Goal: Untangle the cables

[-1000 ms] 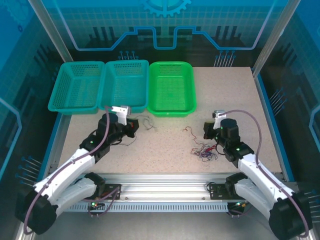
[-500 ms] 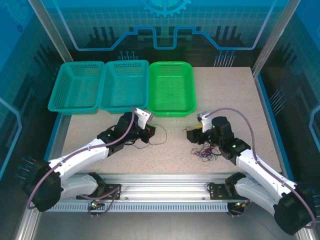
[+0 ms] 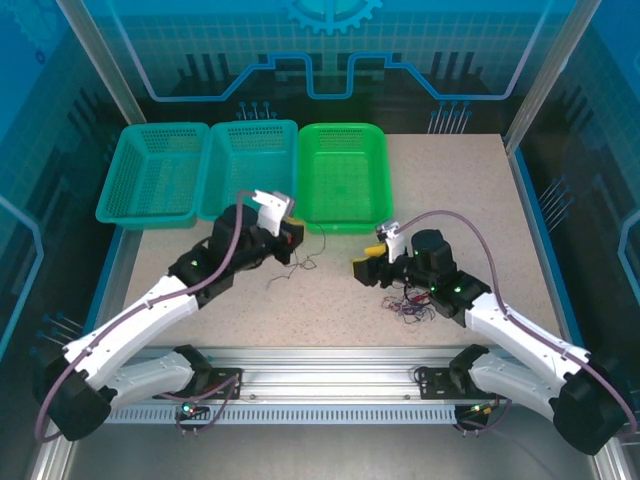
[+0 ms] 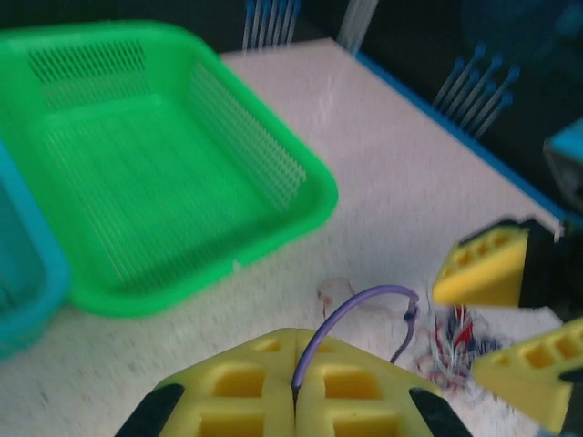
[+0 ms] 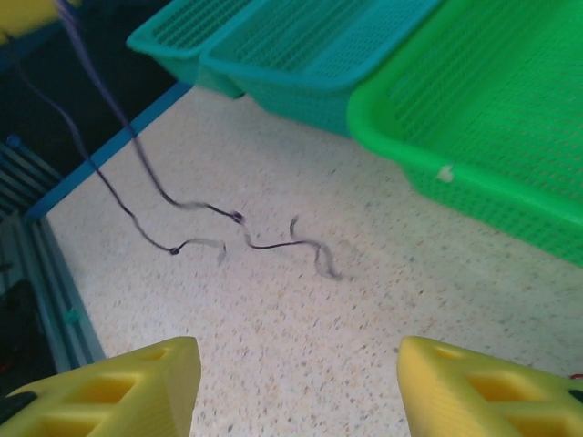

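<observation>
The untangled purple cable goes outward in my left gripper next, past the middle basket and over the end teal basket (image 3: 156, 176), and is released there.
My left gripper (image 4: 294, 339) is shut on a thin purple cable (image 4: 363, 295) that arcs up out of its yellow fingers and drops toward the table. In the top view this gripper (image 3: 291, 237) hangs just before the green basket, and dark cable strands (image 3: 303, 262) trail below it. A small tangle of red, white and black cables (image 3: 410, 303) lies to the right. My right gripper (image 3: 366, 262) stands open to the left of the tangle, nothing between its fingers. From the right wrist, its gripper (image 5: 301, 369) faces dark strands (image 5: 239, 218) on the table.
A green basket (image 3: 343, 222) and two teal baskets (image 3: 160, 212) line the back of the table. The right gripper's yellow fingers (image 4: 483, 269) sit close to the held cable. A faint reddish loop (image 4: 333, 293) lies on the table near the tangle (image 4: 451, 339).
The right gripper has opened and moved left, off the tangle. The left gripper, still shut on its cable, swung right and then back toward the green basket.
</observation>
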